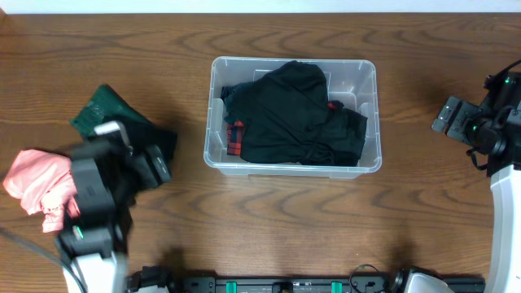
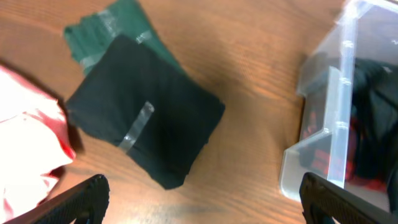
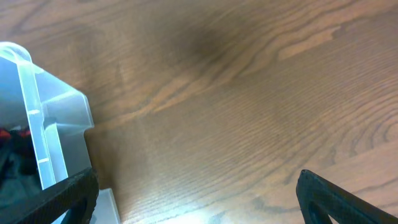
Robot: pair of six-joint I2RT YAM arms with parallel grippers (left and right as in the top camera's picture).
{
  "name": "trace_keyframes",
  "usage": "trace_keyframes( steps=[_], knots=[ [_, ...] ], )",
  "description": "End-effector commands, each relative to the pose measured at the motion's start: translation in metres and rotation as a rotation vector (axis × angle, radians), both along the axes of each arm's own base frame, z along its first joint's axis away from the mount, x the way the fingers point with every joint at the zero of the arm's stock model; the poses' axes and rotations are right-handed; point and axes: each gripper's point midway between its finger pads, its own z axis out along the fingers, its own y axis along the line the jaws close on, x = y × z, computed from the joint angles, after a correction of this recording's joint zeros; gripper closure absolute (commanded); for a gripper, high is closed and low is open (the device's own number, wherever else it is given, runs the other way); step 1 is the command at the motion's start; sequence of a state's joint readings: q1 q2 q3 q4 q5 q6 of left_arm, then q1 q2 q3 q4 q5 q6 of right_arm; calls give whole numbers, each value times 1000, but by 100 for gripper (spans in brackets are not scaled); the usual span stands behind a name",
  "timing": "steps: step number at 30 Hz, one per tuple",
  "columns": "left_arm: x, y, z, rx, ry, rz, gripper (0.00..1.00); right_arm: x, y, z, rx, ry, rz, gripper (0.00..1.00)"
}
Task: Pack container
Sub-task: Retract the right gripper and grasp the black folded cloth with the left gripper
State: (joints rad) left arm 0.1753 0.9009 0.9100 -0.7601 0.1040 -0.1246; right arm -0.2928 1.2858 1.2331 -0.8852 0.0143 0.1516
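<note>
I will next lower the open fingers of my left gripper to the black garment's edge by the pink garment, because that edge is below and to the left in the wrist view.
The clear plastic container (image 1: 213, 122) stands mid-table, and a heap of black clothing with some red (image 1: 289, 114) lies in it. My left gripper (image 1: 151, 163) hovers open and empty over the table left of it, near a folded black garment (image 2: 146, 118) with a strip of clear tape. In the left wrist view the left gripper (image 2: 202, 202) has that garment ahead and the container (image 2: 336, 106) on its right. My right gripper (image 1: 452, 118) hangs open to the right of the container, holding nothing. The right gripper (image 3: 196, 205) sees only bare wood and the container's corner (image 3: 50, 124).
A green garment (image 1: 102, 106) lies partly under the black one, also seen as the green garment (image 2: 118, 25). A pink garment (image 1: 37, 183) lies at the table's left edge; the left wrist view has that pink garment (image 2: 25, 137) beside the black one. A black rail (image 1: 285, 285) runs along the front edge.
</note>
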Motion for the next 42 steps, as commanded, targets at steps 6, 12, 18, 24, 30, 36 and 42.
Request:
trace_keyframes(
  steps=[6, 12, 18, 24, 30, 36, 42],
  knots=[
    [29, 27, -6, -169, 213, 81, 2, 4, 1, -5, 28, 6, -4, 1],
    [21, 63, -67, -242, 391, 266, 1, 5, 1, -4, 27, 4, -4, 1],
    [29, 57, -119, -342, 388, 186, 1, 5, 1, -4, 27, 3, -4, 1],
    [23, 70, -160, -387, 372, 304, 0, 5, 1, -4, 27, 3, -4, 1],
    [27, 88, -171, -361, 298, 359, 2, 6, 1, -4, 26, 0, -3, 1],
    [42, 82, -176, -351, 259, 316, 2, 7, 1, -3, 24, -4, -3, 1],
    [48, 76, -199, -417, 292, 358, 8, 7, 1, -3, 25, -4, -3, 1]
  ],
)
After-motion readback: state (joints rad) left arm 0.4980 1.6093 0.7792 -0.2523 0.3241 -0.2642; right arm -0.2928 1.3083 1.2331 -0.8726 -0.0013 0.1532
